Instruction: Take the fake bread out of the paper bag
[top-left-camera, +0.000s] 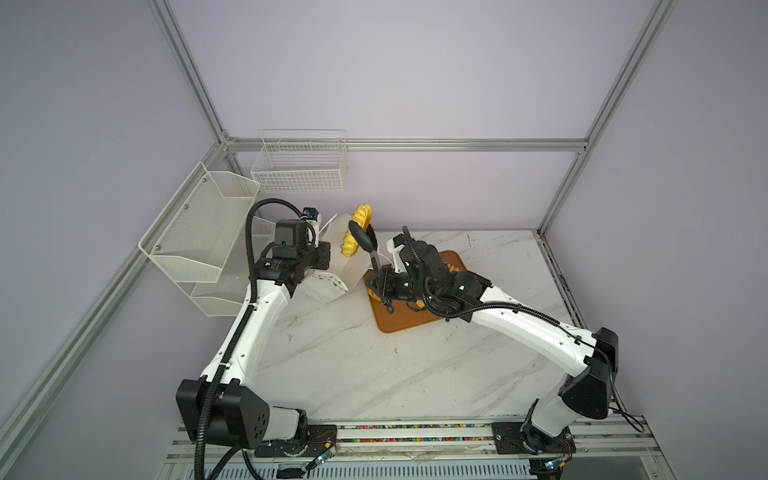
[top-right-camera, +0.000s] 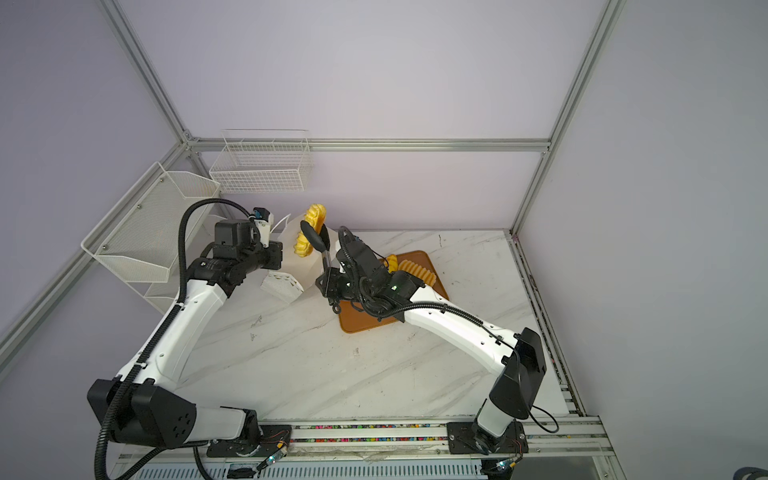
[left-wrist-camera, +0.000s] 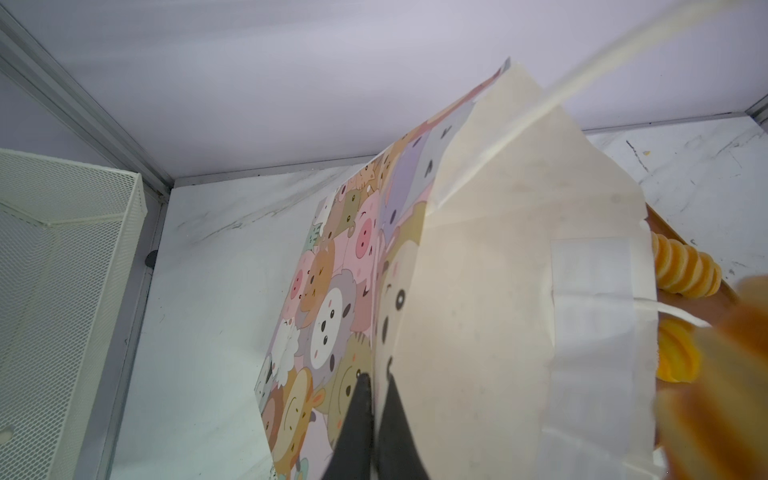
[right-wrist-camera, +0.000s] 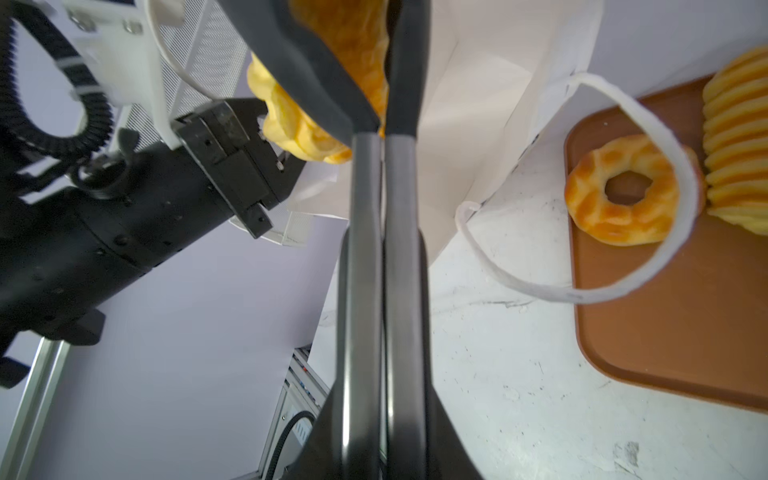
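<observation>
The bread is out, so next my left gripper will move toward the mesh shelf (top-left-camera: 206, 232), which stands beside the gripper opposite the tongs (top-left-camera: 365, 245), and let go of the bag's edge.
The paper bag (top-left-camera: 347, 270) (top-right-camera: 301, 270) stands at the back of the table, and its cartoon print shows in the left wrist view (left-wrist-camera: 332, 316). My left gripper (left-wrist-camera: 376, 376) is shut on the bag's side edge, one finger on each face of the paper. My right gripper (top-left-camera: 380, 284) (top-right-camera: 329, 286) (right-wrist-camera: 383, 239) is shut on black tongs (top-left-camera: 365, 245) (right-wrist-camera: 365, 187). The tongs pinch a ridged golden piece of fake bread (top-left-camera: 356, 230) (top-right-camera: 309, 230) (right-wrist-camera: 299, 124) just above the bag's mouth. A ring doughnut (right-wrist-camera: 623, 191) and a ridged roll (right-wrist-camera: 735, 137) (top-right-camera: 415, 270) lie on the orange-brown tray (top-left-camera: 415, 322) (right-wrist-camera: 665, 332).
A white wire basket (top-left-camera: 299, 166) hangs on the back wall. A white mesh shelf (top-left-camera: 199, 232) stands at the left, close behind my left arm. The bag's white cord handle (right-wrist-camera: 648, 266) loops over the tray's edge. The marble tabletop (top-left-camera: 374, 374) lies in front.
</observation>
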